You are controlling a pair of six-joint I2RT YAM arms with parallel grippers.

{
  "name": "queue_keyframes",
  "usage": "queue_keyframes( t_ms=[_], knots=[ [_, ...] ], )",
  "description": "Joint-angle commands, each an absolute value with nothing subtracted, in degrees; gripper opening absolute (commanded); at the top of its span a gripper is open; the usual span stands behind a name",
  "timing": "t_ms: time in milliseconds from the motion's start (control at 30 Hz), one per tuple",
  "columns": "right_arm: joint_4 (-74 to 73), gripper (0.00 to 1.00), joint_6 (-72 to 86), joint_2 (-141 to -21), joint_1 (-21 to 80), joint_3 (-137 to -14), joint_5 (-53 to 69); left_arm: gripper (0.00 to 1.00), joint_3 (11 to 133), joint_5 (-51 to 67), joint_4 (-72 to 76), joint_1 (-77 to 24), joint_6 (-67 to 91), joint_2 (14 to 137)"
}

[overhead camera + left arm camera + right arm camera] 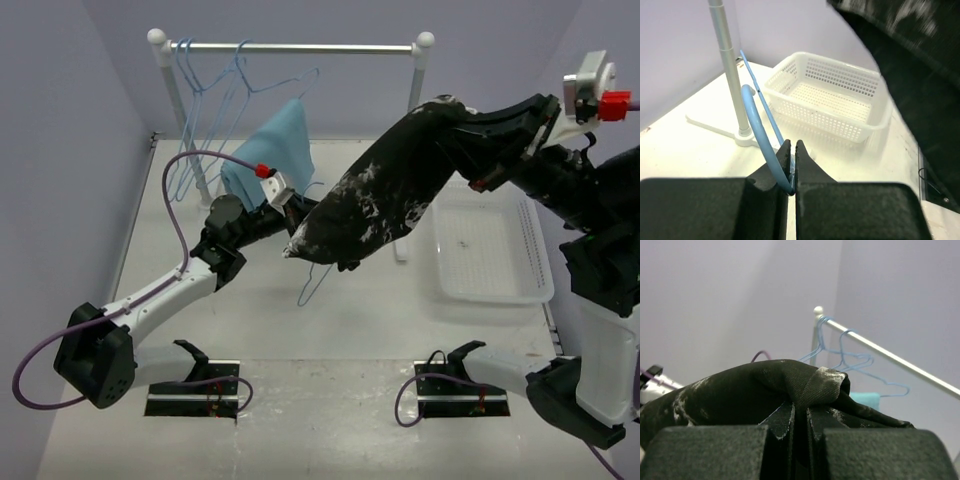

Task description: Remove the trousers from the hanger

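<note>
I will swing my right gripper away from the hanger next, then down over the white mesh basket to release the fold, as the basket is open and empty.
The trousers (375, 190), black with white speckles, hang stretched in the air from upper right to lower left. My right gripper (462, 122) is shut on their upper end; in the right wrist view a fold of the fabric (765, 385) is pinched between the fingers (801, 412). My left gripper (292, 207) is at the trousers' lower end, shut on the light-blue wire hanger (760, 127). The wire runs between its fingers (793, 150). The hanger's lower loop (314, 282) pokes out below the trousers. The rest of the hanger is partly hidden by the fabric.
A white rack (300, 46) stands at the back with several blue hangers (215, 90) and a plain light-blue garment (275, 150). A white mesh basket (490, 290) sits on the table at the right, also in the left wrist view (830, 100). The rack's pole (730, 75) is close on the left.
</note>
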State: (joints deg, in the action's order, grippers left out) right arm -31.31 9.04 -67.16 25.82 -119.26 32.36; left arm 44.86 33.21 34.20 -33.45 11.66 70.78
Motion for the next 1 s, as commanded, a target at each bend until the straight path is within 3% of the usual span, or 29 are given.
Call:
queue_keyframes(
  t_ms=[0,333,567,967],
  knots=[
    [-26.37,0.00,9.85,-64.43,25.14,-119.83,20.43,0.00,44.48,30.07,36.39,-32.26,12.66,68.65],
    [-20.31,0.00,11.25,-45.89,24.87,-88.01,-13.23,0.00,40.96,28.65,35.07,-32.08,10.37,59.60],
    [-20.39,0.00,10.81,-42.80,24.87,-80.00,-30.10,0.00,41.31,29.97,34.37,-31.99,9.84,57.05],
    [-20.48,0.00,14.41,-43.59,17.06,-73.83,-28.31,0.00,42.36,31.29,32.00,-32.08,8.79,55.90]
  ],
)
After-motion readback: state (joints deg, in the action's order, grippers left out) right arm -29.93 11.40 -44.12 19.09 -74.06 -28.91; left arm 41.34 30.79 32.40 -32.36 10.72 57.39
